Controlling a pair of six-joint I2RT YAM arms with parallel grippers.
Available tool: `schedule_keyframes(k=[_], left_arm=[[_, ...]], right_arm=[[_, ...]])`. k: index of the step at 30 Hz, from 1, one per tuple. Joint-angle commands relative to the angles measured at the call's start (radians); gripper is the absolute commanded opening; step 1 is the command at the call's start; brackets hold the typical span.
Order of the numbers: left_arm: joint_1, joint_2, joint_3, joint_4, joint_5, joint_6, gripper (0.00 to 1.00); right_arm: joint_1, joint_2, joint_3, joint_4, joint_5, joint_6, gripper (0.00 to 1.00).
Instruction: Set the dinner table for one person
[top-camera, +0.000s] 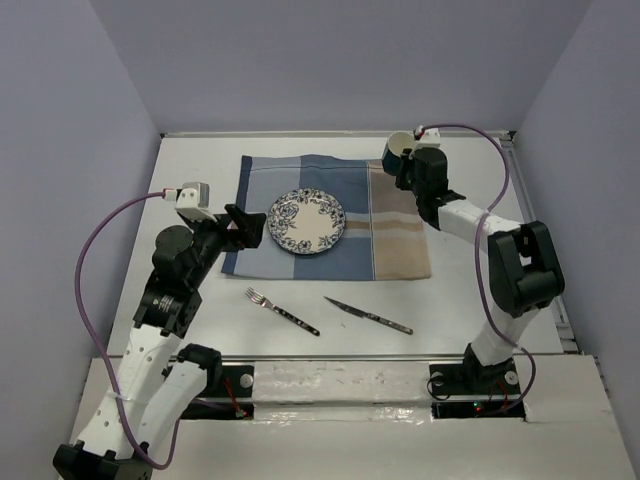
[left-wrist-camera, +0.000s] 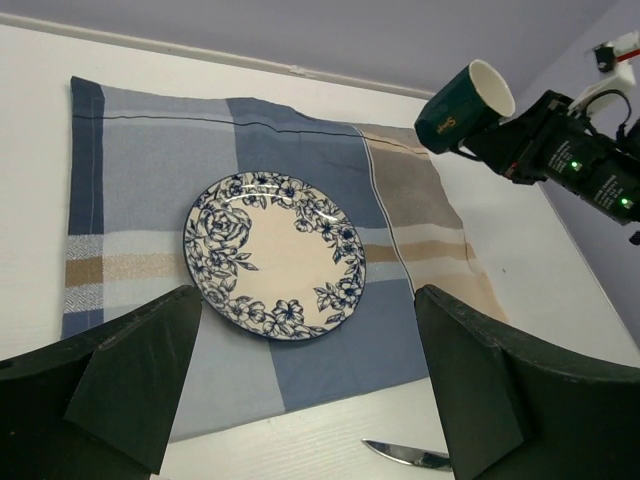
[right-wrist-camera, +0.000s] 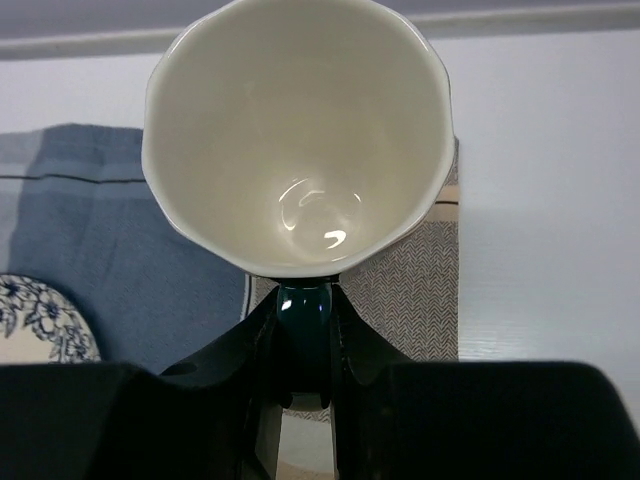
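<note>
My right gripper needs to move down next toward the placemat's far tan corner (top-camera: 388, 184) (right-wrist-camera: 415, 280) below it and let go of the handle, because the mug is still in the air.
A dark green mug (top-camera: 396, 152) with a cream inside (right-wrist-camera: 295, 130) hangs tilted in the air over the far right corner of the blue-and-tan placemat (top-camera: 400, 240). My right gripper (right-wrist-camera: 303, 340) is shut on its handle. A plate with blue flowers (top-camera: 306, 221) lies on the placemat's middle. On the white dinner table (top-camera: 200, 165), in front of the placemat, lie a fork (top-camera: 283, 311) and a knife (top-camera: 368, 316). My left gripper (top-camera: 252, 226) hovers open and holding nothing at the placemat's left near edge, with the plate (left-wrist-camera: 275, 255) ahead of it.
Grey walls close the table in at the back and on both sides. The right arm (top-camera: 520, 265) reaches along the right side of the placemat. The knife's tip (left-wrist-camera: 405, 455) shows between the left gripper's fingers (left-wrist-camera: 140, 380).
</note>
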Motion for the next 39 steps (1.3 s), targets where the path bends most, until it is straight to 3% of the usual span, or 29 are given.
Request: schedule_keyframes(k=[1, 14, 15, 18, 19, 22, 25, 29, 35, 39], left_arm=[[0.002, -0.003, 0.008, 0.05, 0.014, 0.053, 0.99], [0.004, -0.005, 0.002, 0.05, 0.016, 0.053, 0.99], [0.002, -0.008, 0.0, 0.05, 0.017, 0.05, 0.99], [0.002, -0.008, 0.002, 0.053, 0.017, 0.048, 0.99], [0.002, -0.008, 0.002, 0.053, 0.019, 0.048, 0.99], [0.004, -0.011, 0.003, 0.053, 0.023, 0.048, 0.99], [0.002, -0.029, 0.003, 0.055, 0.036, 0.051, 0.99], [0.004, -0.052, 0.005, 0.058, 0.031, 0.05, 0.99], [0.004, -0.094, 0.003, 0.053, 0.016, 0.053, 0.99], [0.004, -0.128, 0.003, 0.052, 0.005, 0.05, 0.99]], right_arm=[[-0.041, 0.05, 0.109, 0.108, -0.052, -0.023, 0.0], [-0.066, 0.168, 0.064, 0.17, -0.02, -0.015, 0.0], [-0.066, 0.161, 0.043, 0.173, -0.011, -0.006, 0.19], [-0.066, 0.138, 0.023, 0.165, 0.024, 0.005, 0.49], [-0.066, 0.125, 0.015, 0.159, 0.047, 0.007, 0.66], [-0.066, 0.073, 0.006, 0.122, 0.049, 0.003, 0.78], [-0.066, -0.06, -0.017, 0.049, -0.032, 0.04, 0.8], [0.024, -0.209, -0.088, -0.02, -0.093, 0.057, 0.8], [0.311, -0.382, -0.311, -0.174, -0.175, 0.111, 0.75], [0.49, -0.478, -0.444, -0.312, -0.242, 0.186, 0.64]])
